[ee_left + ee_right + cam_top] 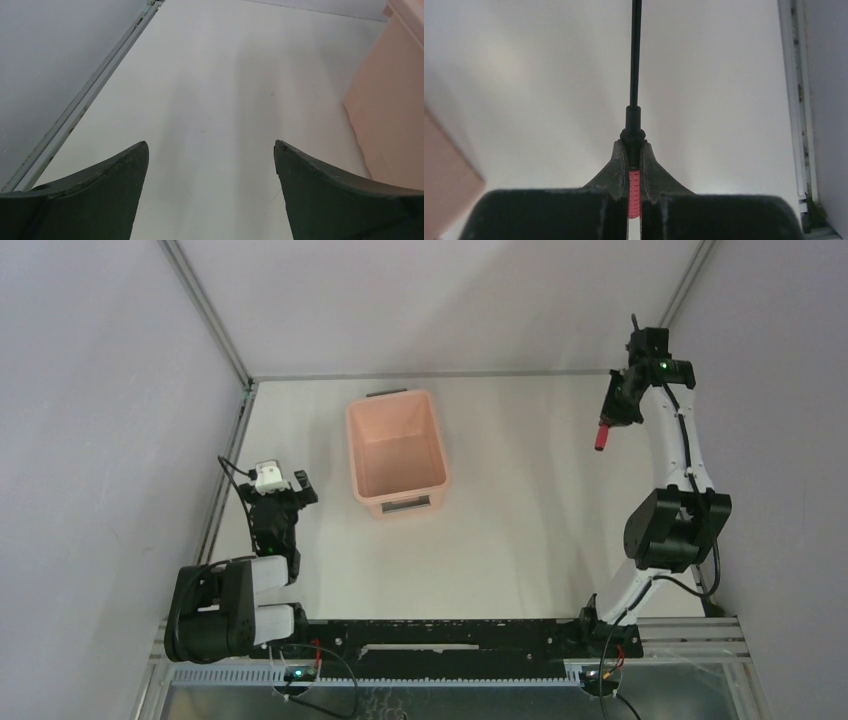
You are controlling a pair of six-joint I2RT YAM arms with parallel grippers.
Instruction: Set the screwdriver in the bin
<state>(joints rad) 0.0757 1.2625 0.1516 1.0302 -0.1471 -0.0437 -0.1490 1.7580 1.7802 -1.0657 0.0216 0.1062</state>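
The right gripper moves to the left in the top view next, then down into the empty bin to release the screwdriver, since it's still outside.
The salmon-pink bin (352,452) stands empty at the table's middle left. Its wall shows at the right edge of the left wrist view (390,110) and its corner at the lower left of the right wrist view (444,172). My right gripper (614,416) is raised at the far right, well right of the bin. It (634,147) is shut on the screwdriver (636,65), gripping the red handle with the thin black shaft pointing out ahead. The red handle end shows in the top view (602,437). My left gripper (283,492) is open and empty (211,150), low beside the bin's left side.
A metal rail (228,465) runs along the table's left edge, also seen in the left wrist view (85,97). Grey walls enclose the table on three sides. A rail (796,100) lines the right edge close to my right gripper.
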